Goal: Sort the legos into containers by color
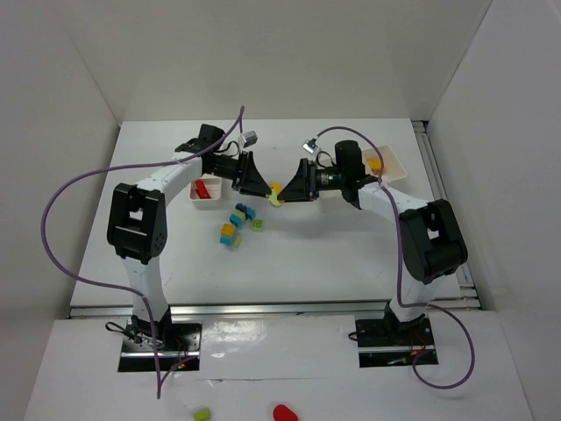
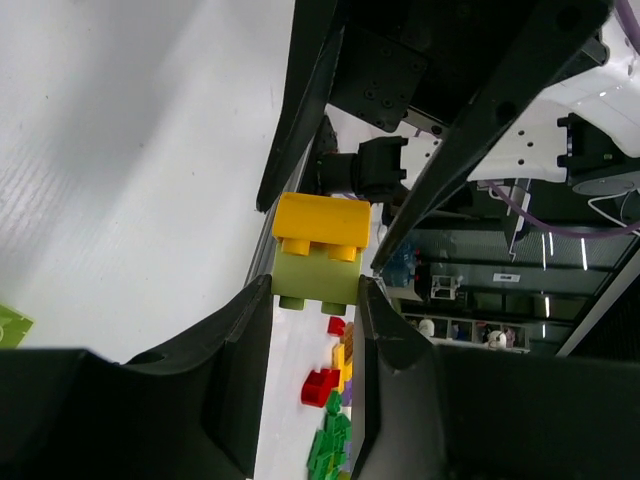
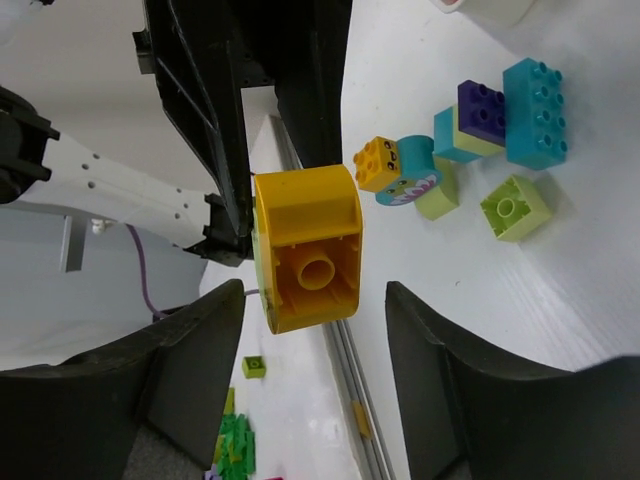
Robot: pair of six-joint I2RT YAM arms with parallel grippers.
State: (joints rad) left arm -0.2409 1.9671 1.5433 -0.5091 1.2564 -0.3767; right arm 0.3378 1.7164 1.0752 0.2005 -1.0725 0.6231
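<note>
The lime brick (image 2: 318, 281) will next go to the right in the top view in my left gripper, over the end of the yellow pieces' container away from them. My left gripper will release it there.
A two-colour stack of legos hangs above the table between the two arms: a lime green brick (image 2: 318, 281) with a yellow brick (image 2: 322, 225) pressed onto it. My left gripper (image 2: 315, 300) is shut on the lime brick, one finger on each side. In the right wrist view, the yellow brick (image 3: 305, 250) shows its hollow underside between the jaws of my right gripper (image 3: 315, 335), which stand open with a gap on both sides. From above, the left gripper (image 1: 266, 189) and right gripper (image 1: 287, 194) face each other across the stack (image 1: 276, 195).
A white container (image 1: 195, 195) holding a red brick sits left of the grippers, and another container (image 1: 396, 164) with yellow pieces is at the right. Loose legos lie below the grippers: cyan (image 1: 244, 211), yellow on cyan (image 1: 230, 233), lime (image 1: 259, 224).
</note>
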